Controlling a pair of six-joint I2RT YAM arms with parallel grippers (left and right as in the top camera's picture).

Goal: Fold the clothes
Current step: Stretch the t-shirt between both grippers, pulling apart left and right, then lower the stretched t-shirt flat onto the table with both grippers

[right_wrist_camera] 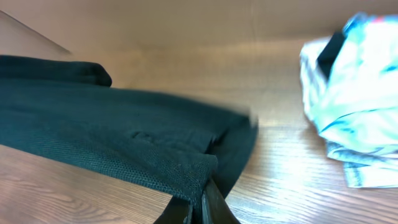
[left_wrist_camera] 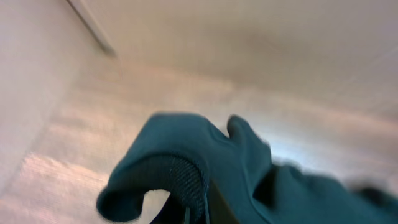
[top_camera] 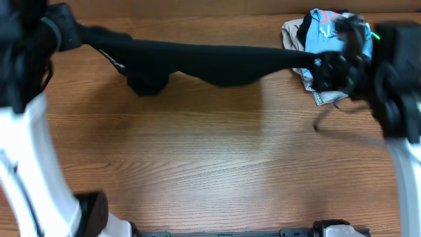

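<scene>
My right gripper will next lower and pull back to release the garment's end, as the tabletop's bare middle is below it, nearer my base.
The black garment hangs stretched in a long band above the far part of the wooden table, held at both ends. My left gripper is shut on its left end, where ribbed fabric bunches over the fingers. My right gripper is shut on its right end; the mesh-knit cloth runs from the jaws out to the left. A lump of the garment sags down left of the middle. A small white mark shows near the left end; no buttons show.
A heap of other clothes, with the light blue shirt on top of beige pieces, lies at the far right of the table, right by my right gripper; it also shows in the right wrist view. Wooden tabletop spreads toward the front.
</scene>
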